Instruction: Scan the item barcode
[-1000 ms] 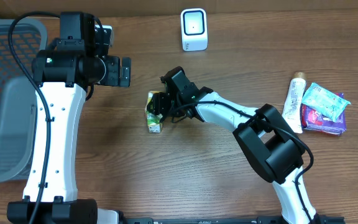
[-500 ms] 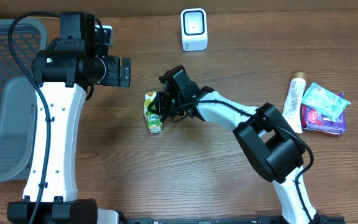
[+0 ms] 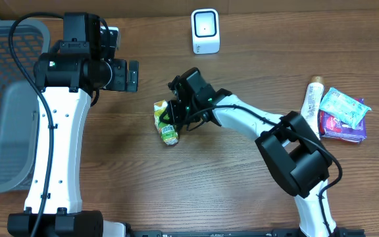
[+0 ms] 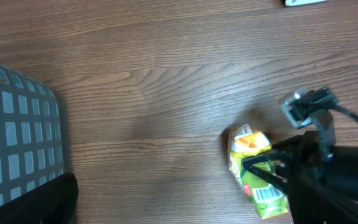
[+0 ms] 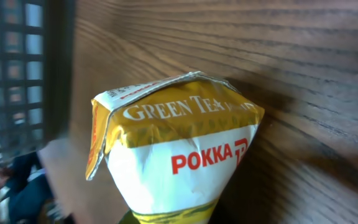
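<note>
My right gripper should lift the carton (image 3: 165,124) outward next, then lower it and let it go there, because the tabletop outward of my right gripper before the scanner is bare.
The item is a green and yellow Pokka green tea carton (image 3: 165,124) lying tilted on the wooden table, left of centre. My right gripper (image 3: 177,117) is shut on its right side. In the left wrist view dark fingers (image 4: 272,167) cross the carton (image 4: 248,149), and a barcode (image 4: 267,194) shows on its lower face. The carton's gabled top (image 5: 173,143) fills the right wrist view and hides that gripper's fingertips. The white scanner (image 3: 205,31) stands at the back centre. My left gripper (image 3: 131,76) hangs open above the table, up and left of the carton, holding nothing.
A grey mesh basket (image 3: 2,105) sits at the table's left edge, also seen as the basket (image 4: 14,143). At the far right lie a white tube (image 3: 314,105), a teal packet (image 3: 345,106) and a purple packet (image 3: 341,128).
My right gripper has closed on the carton. The carton has tipped and shifted slightly toward the front. The left arm has not moved.
</note>
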{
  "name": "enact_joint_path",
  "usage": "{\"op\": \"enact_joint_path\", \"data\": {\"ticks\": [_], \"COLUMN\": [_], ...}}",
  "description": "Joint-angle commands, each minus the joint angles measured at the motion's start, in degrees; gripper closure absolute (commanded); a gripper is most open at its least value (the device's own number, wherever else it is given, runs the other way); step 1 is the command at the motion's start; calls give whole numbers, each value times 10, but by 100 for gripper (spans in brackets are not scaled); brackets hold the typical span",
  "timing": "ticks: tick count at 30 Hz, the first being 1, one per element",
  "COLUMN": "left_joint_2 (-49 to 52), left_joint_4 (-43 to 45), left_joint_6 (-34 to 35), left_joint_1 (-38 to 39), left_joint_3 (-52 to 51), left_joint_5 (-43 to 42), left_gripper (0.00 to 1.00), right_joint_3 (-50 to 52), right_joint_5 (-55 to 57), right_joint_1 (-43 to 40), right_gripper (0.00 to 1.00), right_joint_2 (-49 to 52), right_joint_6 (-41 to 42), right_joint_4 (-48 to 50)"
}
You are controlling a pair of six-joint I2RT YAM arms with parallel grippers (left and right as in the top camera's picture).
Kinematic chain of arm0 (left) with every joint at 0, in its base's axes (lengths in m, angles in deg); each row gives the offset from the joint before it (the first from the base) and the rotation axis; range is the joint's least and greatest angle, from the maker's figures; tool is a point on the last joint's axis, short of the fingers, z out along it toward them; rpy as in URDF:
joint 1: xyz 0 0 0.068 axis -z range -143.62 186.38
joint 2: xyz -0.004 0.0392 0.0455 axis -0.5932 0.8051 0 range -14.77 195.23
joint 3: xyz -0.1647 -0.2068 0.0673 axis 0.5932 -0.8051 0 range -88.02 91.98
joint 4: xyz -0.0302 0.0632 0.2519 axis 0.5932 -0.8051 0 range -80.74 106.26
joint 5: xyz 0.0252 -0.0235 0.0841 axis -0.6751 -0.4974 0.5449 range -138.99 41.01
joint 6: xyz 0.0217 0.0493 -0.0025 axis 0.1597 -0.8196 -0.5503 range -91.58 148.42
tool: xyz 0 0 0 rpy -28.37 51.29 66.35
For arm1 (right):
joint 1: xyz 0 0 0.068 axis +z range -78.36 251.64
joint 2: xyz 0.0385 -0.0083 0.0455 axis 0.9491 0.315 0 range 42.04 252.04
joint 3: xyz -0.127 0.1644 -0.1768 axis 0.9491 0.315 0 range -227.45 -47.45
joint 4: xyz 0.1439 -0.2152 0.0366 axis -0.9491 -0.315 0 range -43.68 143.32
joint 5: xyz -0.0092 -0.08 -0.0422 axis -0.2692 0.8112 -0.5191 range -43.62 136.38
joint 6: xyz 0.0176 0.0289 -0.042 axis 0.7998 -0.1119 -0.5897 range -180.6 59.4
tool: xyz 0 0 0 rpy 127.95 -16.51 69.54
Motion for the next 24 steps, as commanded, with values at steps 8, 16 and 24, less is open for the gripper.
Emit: {"op": "enact_joint_path", "data": {"ticks": [8, 16, 24], "left_joint_2": [-2, -2, -2], "left_joint_4": [0, 0, 0], "left_joint_6": [-13, -13, -13], "left_joint_1": [4, 4, 4], "left_joint_3": [10, 10, 10], "left_joint_5": [-6, -6, -6], "left_gripper": [0, 0, 0], "right_joint_3": [-3, -3, -3], "right_joint_5": [-64, 92, 264], "right_joint_1": [-90, -118, -117], "right_gripper": [96, 96, 96], "right_joint_2": [-143, -306, -418], "right_joint_6": [-70, -49, 23], "right_joint_4": [-60, -78, -79]}}
